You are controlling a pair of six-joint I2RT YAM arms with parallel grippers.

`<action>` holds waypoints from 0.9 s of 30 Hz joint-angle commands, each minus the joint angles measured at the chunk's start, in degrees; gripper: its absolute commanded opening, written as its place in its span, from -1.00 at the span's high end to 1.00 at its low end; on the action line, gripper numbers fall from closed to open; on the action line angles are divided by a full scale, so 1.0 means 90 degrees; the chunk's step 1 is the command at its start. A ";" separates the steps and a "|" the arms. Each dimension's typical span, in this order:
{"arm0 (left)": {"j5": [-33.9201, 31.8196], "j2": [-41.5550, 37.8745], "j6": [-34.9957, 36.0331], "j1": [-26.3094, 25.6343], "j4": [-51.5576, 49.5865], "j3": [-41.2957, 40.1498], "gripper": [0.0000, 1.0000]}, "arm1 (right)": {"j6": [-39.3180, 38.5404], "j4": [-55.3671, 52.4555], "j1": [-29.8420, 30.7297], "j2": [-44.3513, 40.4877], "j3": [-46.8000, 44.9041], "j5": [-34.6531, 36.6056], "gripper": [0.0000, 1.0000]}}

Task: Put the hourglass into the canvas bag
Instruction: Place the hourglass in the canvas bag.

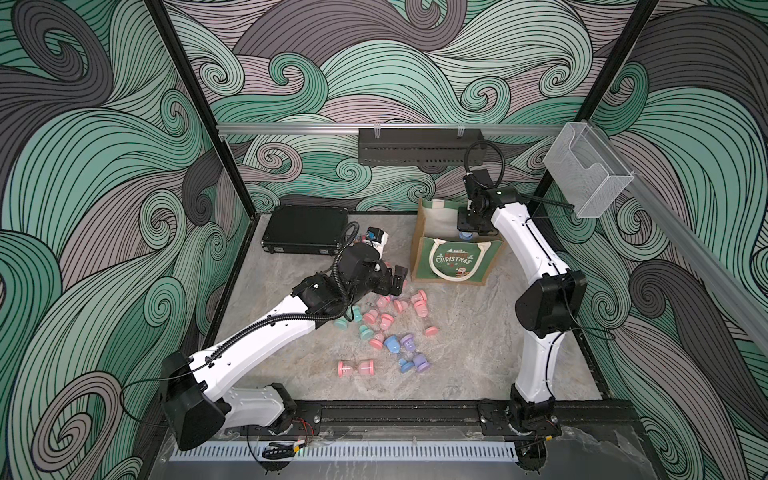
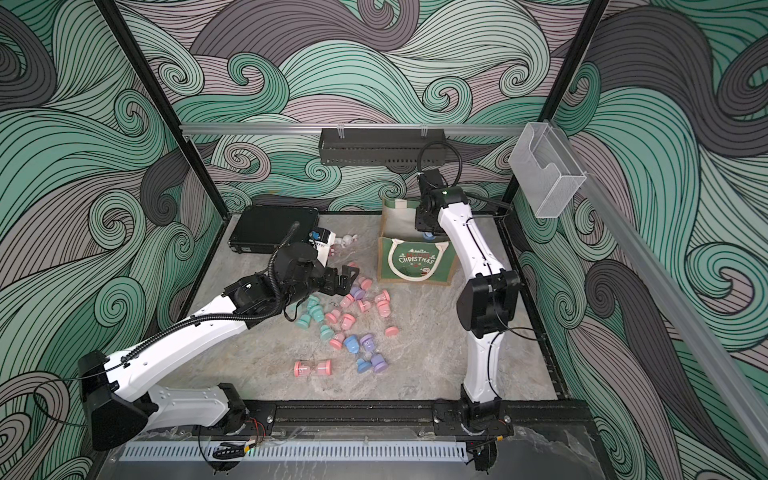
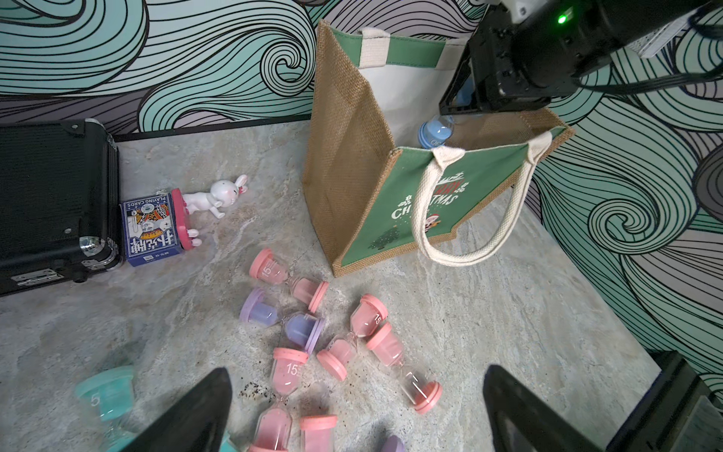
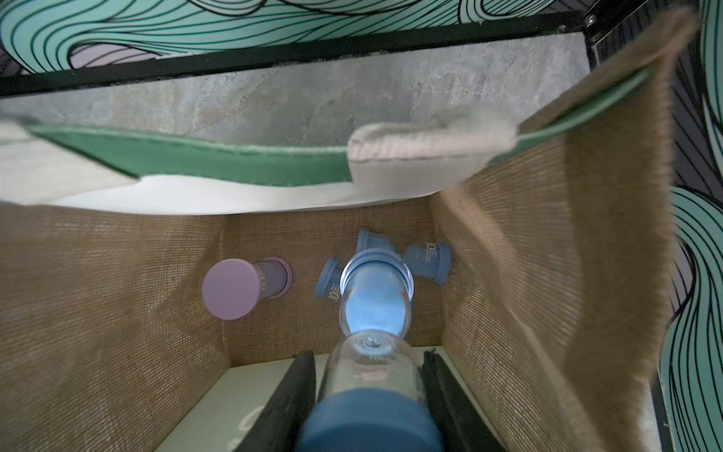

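My right gripper lowers deeper into the canvas bag next and releases the blue hourglass above the bag's bottom (image 4: 305,320), since the hourglass already dangles inside the canvas bag's rim.
The canvas bag (image 1: 451,266) (image 2: 415,266) (image 3: 391,203) stands open at the back of the table, green "Christmas" front facing the arms' bases. My right gripper (image 1: 468,226) (image 2: 424,226) (image 4: 369,360) hangs point-down in its mouth, shut on a blue hourglass (image 1: 466,236) (image 3: 435,133) (image 4: 373,305) that dangles inside the rim. A purple hourglass (image 4: 234,289) and blue ones (image 4: 426,258) lie on the bag's bottom. My left gripper (image 1: 397,282) (image 2: 347,278) (image 3: 358,371) is open, empty, high over a pile of pink, purple, teal and blue hourglasses (image 1: 386,320) (image 3: 301,332).
A flat black hard case (image 1: 305,228) (image 3: 51,203) lies at the back left, with a playing-card box (image 3: 150,227) and a white rabbit figure (image 3: 219,195) beside it. A wire basket (image 1: 586,174) hangs on the right rail. A black tray (image 1: 419,147) sits on the back wall.
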 commanded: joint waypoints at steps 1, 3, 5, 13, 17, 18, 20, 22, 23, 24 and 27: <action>0.0123 0.0063 -0.0123 0.0078 0.0174 0.0207 -0.97 | -0.0097 0.0355 -0.0022 0.0086 0.0096 0.0086 0.40; 0.0184 0.0081 -0.0150 0.0095 0.0173 0.0183 -0.97 | -0.0162 0.0473 -0.0043 0.0217 0.0009 -0.0096 0.38; 0.0208 0.0068 -0.0179 0.0106 0.0200 0.0113 -0.97 | -0.0194 0.0490 -0.0054 0.0371 -0.0069 -0.0096 0.38; 0.0286 0.0152 -0.0243 0.0145 0.0267 0.0156 -0.97 | -0.0231 0.1161 -0.0104 0.0052 -0.0986 -0.0180 0.14; 0.0335 0.0146 -0.0309 0.0150 0.0352 0.0126 -0.97 | -0.0297 0.1291 -0.0128 -0.0043 -0.1113 -0.0205 0.00; 0.0335 0.0158 -0.0317 0.0149 0.0341 0.0146 -0.97 | -0.0314 0.1292 -0.0128 -0.0071 -0.1115 -0.0192 -0.04; 0.0335 0.0190 -0.0310 0.0147 0.0302 0.0204 -0.97 | -0.0339 0.1294 -0.0129 -0.0120 -0.1124 -0.0223 -0.10; 0.0335 0.0209 -0.0317 0.0147 0.0278 0.0254 -0.97 | -0.0345 0.1316 -0.0128 -0.0217 -0.1147 -0.0294 -0.15; 0.0337 0.0224 -0.0317 0.0146 0.0281 0.0255 -0.97 | -0.0335 0.1338 -0.0122 -0.0269 -0.1167 -0.0294 -0.18; 0.0335 0.0222 -0.0314 0.0154 0.0284 0.0247 -0.97 | -0.0320 0.1347 -0.0129 -0.0335 -0.1164 -0.0285 -0.23; 0.0258 0.0216 -0.0302 0.0155 0.0228 0.0297 -0.97 | -0.0289 0.1342 -0.0130 -0.0537 -0.1096 -0.0441 -0.30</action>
